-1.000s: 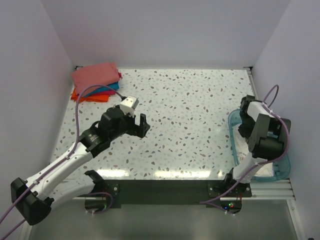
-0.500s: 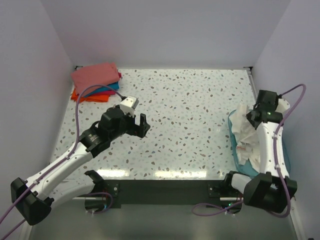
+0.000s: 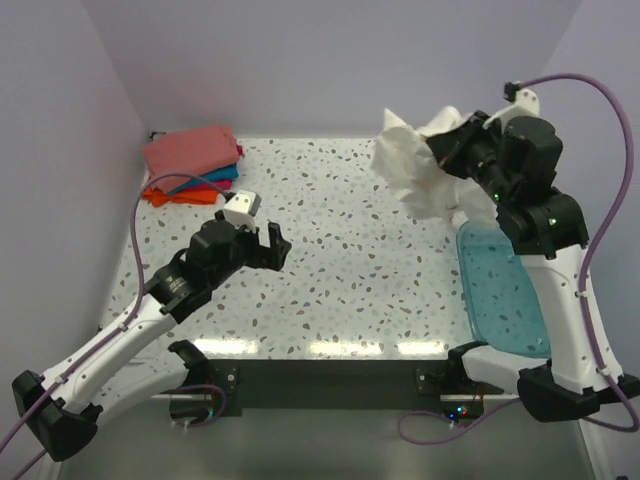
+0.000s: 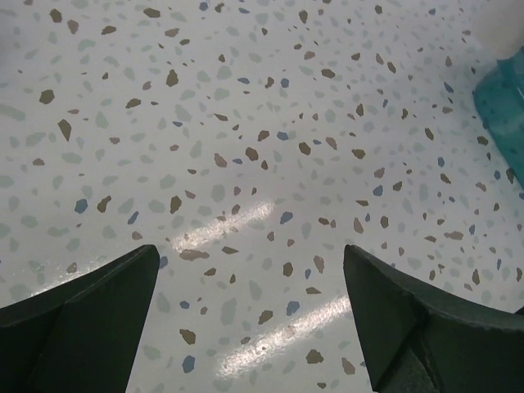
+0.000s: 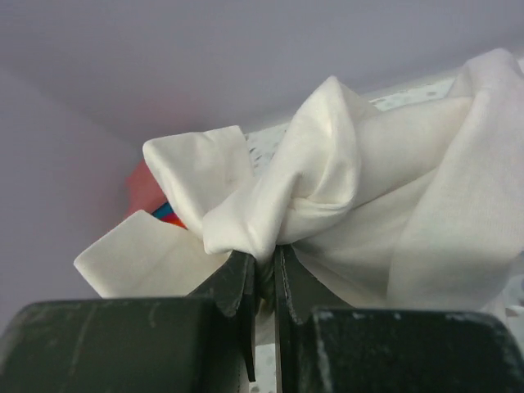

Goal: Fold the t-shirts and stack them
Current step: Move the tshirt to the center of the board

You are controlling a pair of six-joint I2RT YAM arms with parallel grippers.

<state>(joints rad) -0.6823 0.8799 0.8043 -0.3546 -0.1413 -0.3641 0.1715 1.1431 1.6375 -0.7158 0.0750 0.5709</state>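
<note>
I need to carry the white t-shirt with my right gripper away from the bin toward my left gripper, and then down onto the table's middle (image 3: 335,254) next.
My right gripper (image 3: 447,158) is shut on a crumpled white t-shirt (image 3: 415,172) and holds it in the air over the table's right rear; its red print is hidden. In the right wrist view the shirt (image 5: 344,196) bunches above the closed gripper (image 5: 264,266). A folded stack of t-shirts lies at the back left corner: salmon-pink (image 3: 190,150) on top, teal (image 3: 218,177) and orange (image 3: 172,193) under it. My left gripper (image 3: 272,245) is open and empty above the bare table, left of centre; it also shows in the left wrist view (image 4: 250,278).
A translucent teal bin (image 3: 503,293) lies at the right edge, below the right arm, with nothing showing in it. Purple walls close the left, back and right sides. The speckled table (image 3: 350,260) lies between the arms.
My right gripper has lifted the white shirt out of the teal bin and carried it up and leftward. The left arm has drawn back slightly to the left.
</note>
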